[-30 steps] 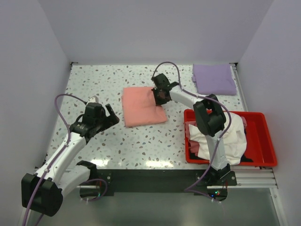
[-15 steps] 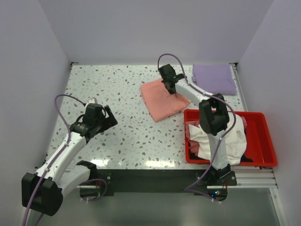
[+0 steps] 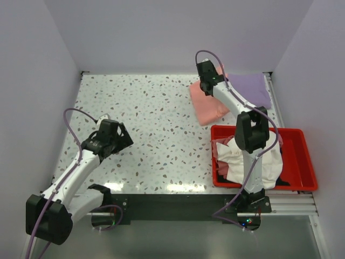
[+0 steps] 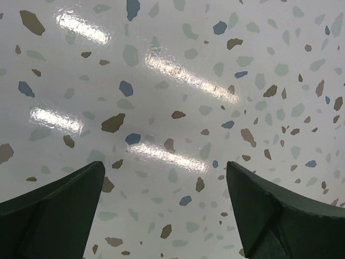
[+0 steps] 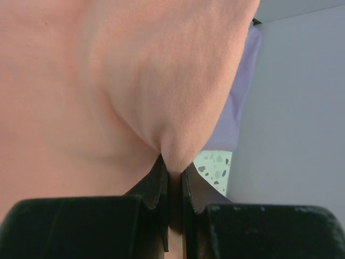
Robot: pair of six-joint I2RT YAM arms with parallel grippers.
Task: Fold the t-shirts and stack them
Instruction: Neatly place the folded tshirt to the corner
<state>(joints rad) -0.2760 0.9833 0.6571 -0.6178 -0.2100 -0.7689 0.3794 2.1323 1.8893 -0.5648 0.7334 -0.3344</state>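
Observation:
I will move my right gripper to the right in the top view and down to release the pink t-shirt, as the lavender t-shirt point(image 3: 249, 89) point(image 5: 235, 102) lies below on that side.
The folded salmon-pink t-shirt point(image 3: 209, 104) hangs at the back right of the table, beside the folded lavender t-shirt point(image 3: 249, 89). My right gripper point(image 3: 206, 74) is shut on the pink shirt's right edge; in the right wrist view the pink cloth point(image 5: 135, 81) is pinched between the jaws point(image 5: 172, 167), with the lavender shirt point(image 5: 237, 102) behind it. A cream-white t-shirt point(image 3: 253, 159) lies crumpled in the red bin, with a bit of black cloth under it. My left gripper point(image 3: 119, 139) is open and empty over bare table point(image 4: 161, 108) at the left.
The red plastic bin point(image 3: 302, 162) stands at the front right, next to the right arm's base. Grey walls close the table at the back and both sides.
My right gripper has dragged the pink shirt from the table's middle to the back right, up against the lavender shirt. The left gripper has barely moved.

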